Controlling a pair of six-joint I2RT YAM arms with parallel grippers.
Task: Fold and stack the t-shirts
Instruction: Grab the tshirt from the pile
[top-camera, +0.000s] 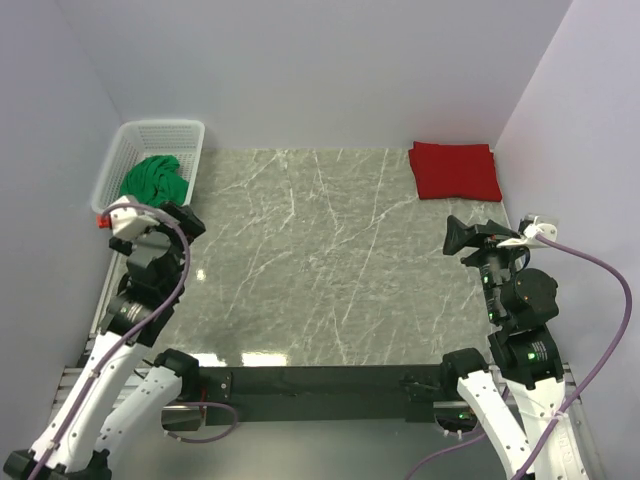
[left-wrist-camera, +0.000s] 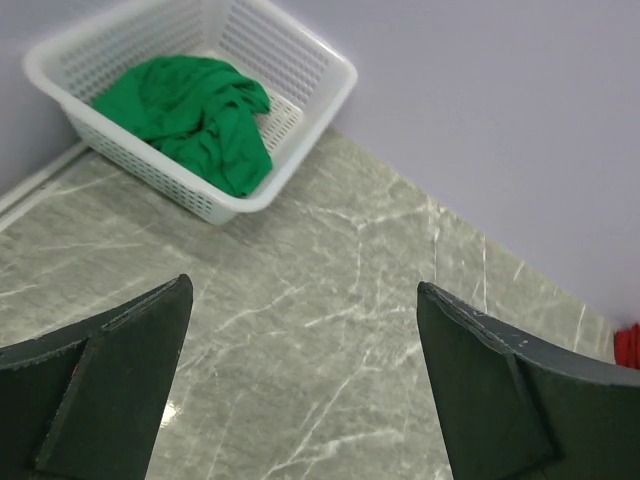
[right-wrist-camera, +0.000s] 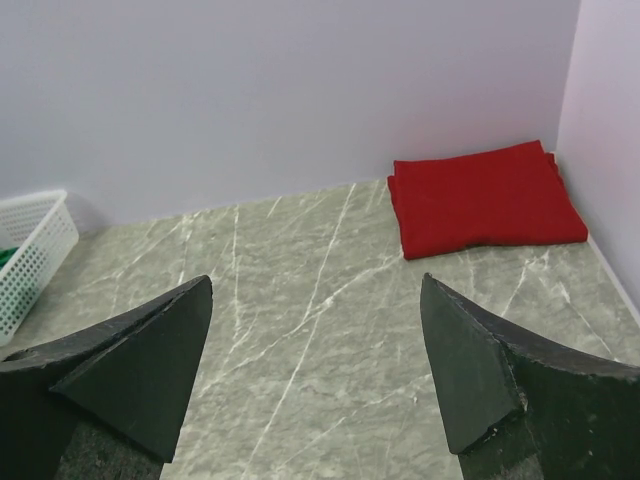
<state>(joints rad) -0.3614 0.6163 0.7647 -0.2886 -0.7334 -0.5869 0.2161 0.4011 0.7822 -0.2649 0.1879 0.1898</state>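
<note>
The basket (top-camera: 190, 128) surrounds the green t-shirt's crumpled middle (top-camera: 156, 177), so my left gripper next reaches outward over the basket's rim, then down to that middle.
The green t-shirt (top-camera: 155, 178) lies crumpled in the white mesh basket (top-camera: 190, 128) at the far left; it also shows in the left wrist view (left-wrist-camera: 195, 115). The red t-shirt (top-camera: 453, 169) lies folded in a rectangle at the far right corner, and it shows in the right wrist view (right-wrist-camera: 482, 197). My left gripper (top-camera: 185, 217) is open and empty, just in front of the basket (left-wrist-camera: 300, 110). My right gripper (top-camera: 462, 237) is open and empty, a short way in front of the red shirt.
The marble tabletop (top-camera: 330, 260) stretches between the arms. Lilac walls close in the back and both sides. The basket's edge shows at the left of the right wrist view (right-wrist-camera: 30, 250).
</note>
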